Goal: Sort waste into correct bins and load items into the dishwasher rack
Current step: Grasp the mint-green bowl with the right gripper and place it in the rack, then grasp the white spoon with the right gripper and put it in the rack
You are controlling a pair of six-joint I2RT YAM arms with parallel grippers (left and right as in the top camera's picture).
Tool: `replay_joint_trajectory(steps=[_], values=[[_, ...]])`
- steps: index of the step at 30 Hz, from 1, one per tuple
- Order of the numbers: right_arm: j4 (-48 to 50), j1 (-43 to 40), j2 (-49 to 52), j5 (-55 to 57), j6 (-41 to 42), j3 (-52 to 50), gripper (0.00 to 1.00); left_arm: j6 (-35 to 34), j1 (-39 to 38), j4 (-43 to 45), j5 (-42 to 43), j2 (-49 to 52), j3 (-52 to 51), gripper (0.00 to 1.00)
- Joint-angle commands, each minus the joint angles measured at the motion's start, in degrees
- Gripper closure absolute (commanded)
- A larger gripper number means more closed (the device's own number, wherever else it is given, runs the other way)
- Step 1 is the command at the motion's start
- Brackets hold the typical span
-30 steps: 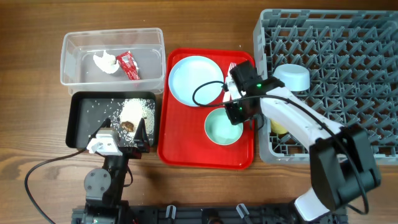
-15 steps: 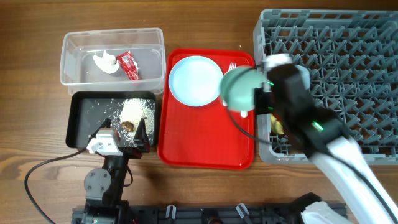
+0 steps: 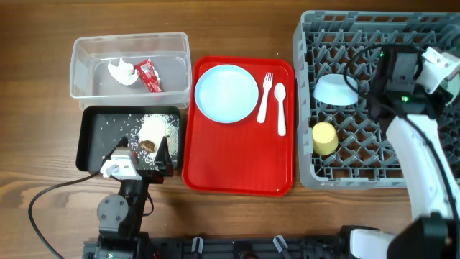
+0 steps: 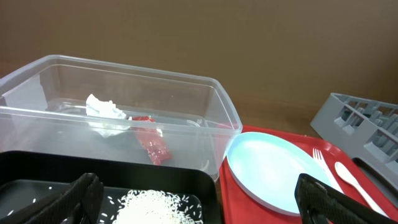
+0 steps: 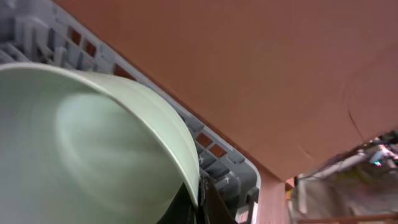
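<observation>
My right gripper comes down next to the rack's empty slots beside the small pale blue bowl (image 3: 336, 89) and then releases the mint green bowl's rim, as those slots lie below it.
My right gripper (image 5: 202, 199) is shut on the rim of the mint green bowl (image 5: 87, 143), held tilted over the grey dishwasher rack (image 3: 374, 36). In the overhead view this gripper (image 3: 394, 72) hides the bowl. The small pale blue bowl (image 3: 336, 89) and the yellow cup (image 3: 324, 137) sit in the rack. The pale blue plate (image 3: 226, 93), fork (image 3: 264, 97) and spoon (image 3: 280, 108) lie on the red tray (image 3: 237, 169). The tissue (image 3: 122, 72) and red sachet (image 3: 149, 75) are in the clear tub (image 3: 129, 39). Rice (image 3: 158, 126) and the brown lump (image 3: 148, 145) lie in the black tray (image 3: 93, 137). My left gripper (image 3: 136, 155) is open and empty at the black tray's near edge.
The tub with the black tray in front of it, the red tray and the rack stand side by side from left to right on the wooden table (image 3: 36, 180). A black cable (image 3: 50, 194) runs from the left arm's base at the front.
My right gripper lifted the mint green bowl off the red tray and carried it right, over the rack. The fork and spoon now show. The left arm has not moved.
</observation>
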Motion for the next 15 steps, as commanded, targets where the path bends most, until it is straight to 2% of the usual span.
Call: replay_joint_trajectory(steps=[1,4,7,15], values=[[2.9,-1.6,6.0,0.4,-6.3,0.3,0.96,0.9,0.6,0.0,0.5,-0.5,-0.3,0.00],[11.4,-2.3,8.6,3.5,-16.1,0.3,0.96,0.9,0.6,0.0,0.5,-0.5,-0.3,0.00],[15.9,-3.7,10.5,3.4,-21.7,0.3,0.96,0.9,0.6,0.0,0.5,-0.5,-0.3,0.00],[18.8,-4.7,16.9,3.4,-26.6,0.3,0.96,0.9,0.6,0.0,0.5,-0.5,-0.3,0.00]])
